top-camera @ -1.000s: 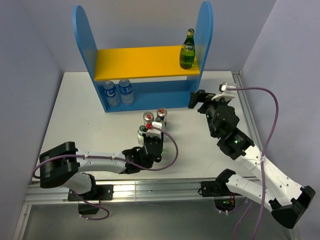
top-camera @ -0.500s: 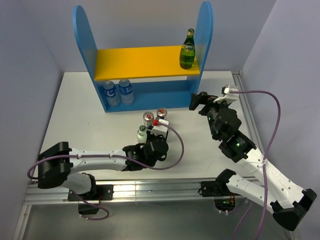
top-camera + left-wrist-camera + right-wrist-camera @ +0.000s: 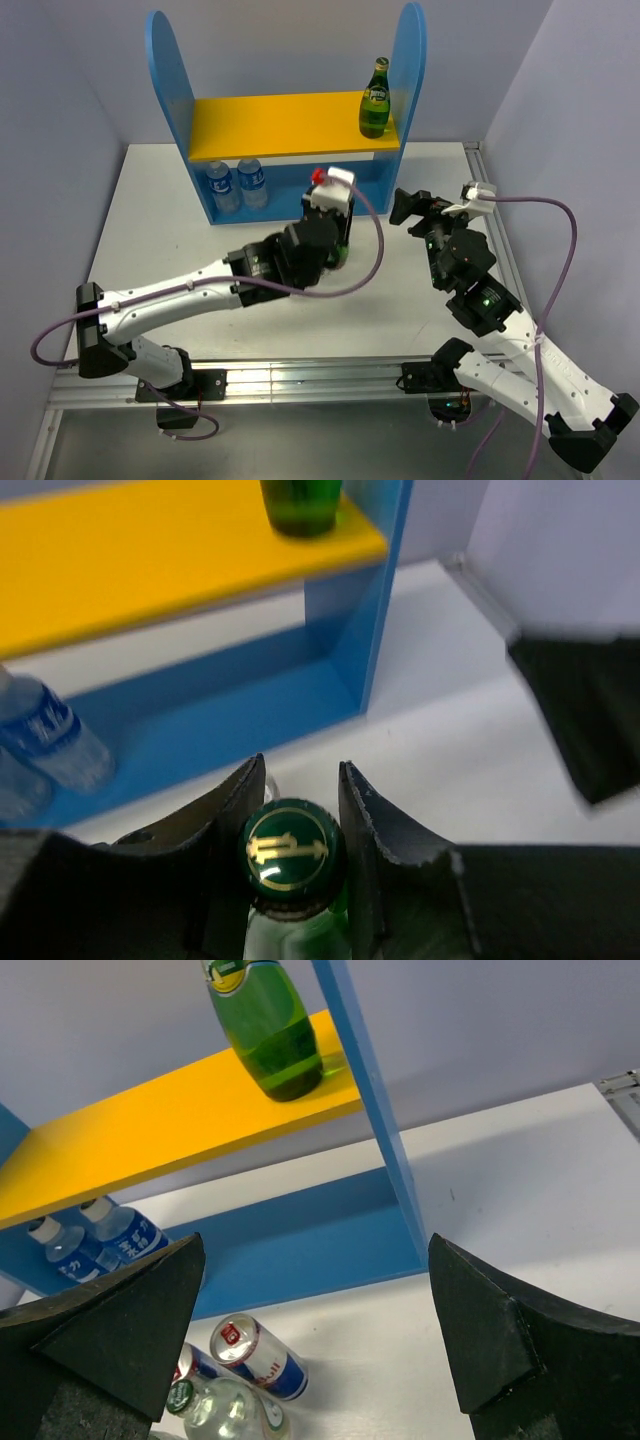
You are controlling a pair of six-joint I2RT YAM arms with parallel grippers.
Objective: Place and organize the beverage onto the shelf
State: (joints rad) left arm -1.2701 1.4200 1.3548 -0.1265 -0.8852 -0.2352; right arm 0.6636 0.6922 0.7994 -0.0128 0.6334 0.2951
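Note:
My left gripper lifts the glass bottle outward next, then lowers it onto the yellow board, which is free beside its green bottle.
The shelf stands at the back, with blue side panels, a yellow upper board and a blue base. A green bottle stands at the right end of the yellow board. Two water bottles stand at the left of the base. My left gripper is in front of the base. In the left wrist view it is shut on the neck of a green-capped glass bottle. My right gripper is open and empty right of the shelf, its jaws wide apart.
In the right wrist view, two Red Bull cans and a clear bottle with a green cap stand on the white table in front of the shelf base. My left arm hides that spot from above. Grey walls close in both sides.
My left gripper has risen from the table near the cans and moved toward the shelf. The right gripper has shifted slightly to the right.

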